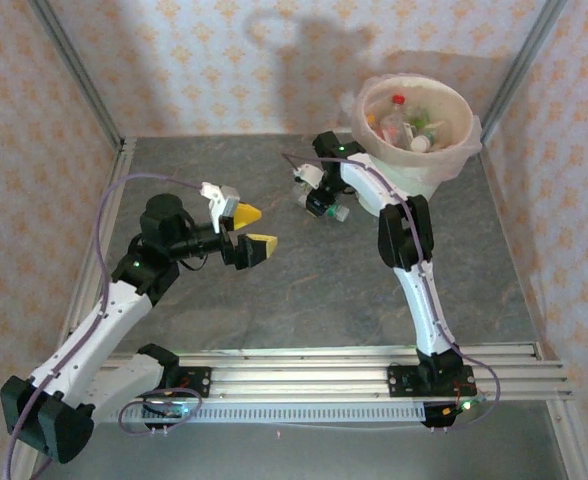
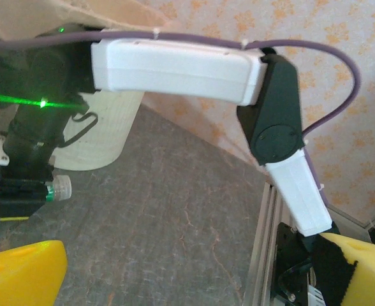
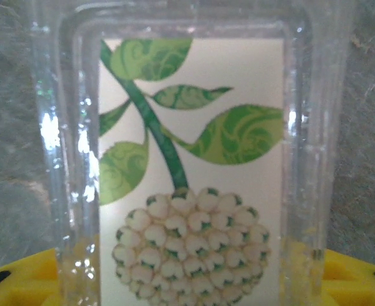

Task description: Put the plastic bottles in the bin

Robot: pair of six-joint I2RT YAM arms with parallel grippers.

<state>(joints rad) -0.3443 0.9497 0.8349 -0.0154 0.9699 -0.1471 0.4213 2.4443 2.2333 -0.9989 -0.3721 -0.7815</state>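
Note:
The right gripper lifts up and outward over the bin's opening (image 1: pixel 417 114) next and releases the bottle, because the bin's bagged rim stands above the low-held bottle.
A clear plastic bottle (image 3: pixel 187 159) with a white label printed with green leaves and a pale flower cluster sits between the yellow fingers (image 3: pixel 22 284) of my right gripper (image 3: pixel 187 280), which is shut on it. From above, that gripper (image 1: pixel 319 195) is low over the table just left of the bin (image 1: pixel 469 140), the bottle's pale cap (image 1: pixel 342 212) sticking out. The bin is a white bucket with a pale bag over its rim, and several bottles (image 1: pixel 409 125) lie inside. My left gripper (image 1: pixel 257 228) hovers open mid-table, nothing between its yellow fingers (image 2: pixel 22 274).
The grey stone-look tabletop (image 1: pixel 274 300) is walled by patterned panels. An aluminium rail (image 1: pixel 304 375) carrying both arm bases runs along the near edge. In the left wrist view, the right arm (image 2: pixel 175 70) and its purple cable cross in front of the bin's white wall (image 2: pixel 104 134).

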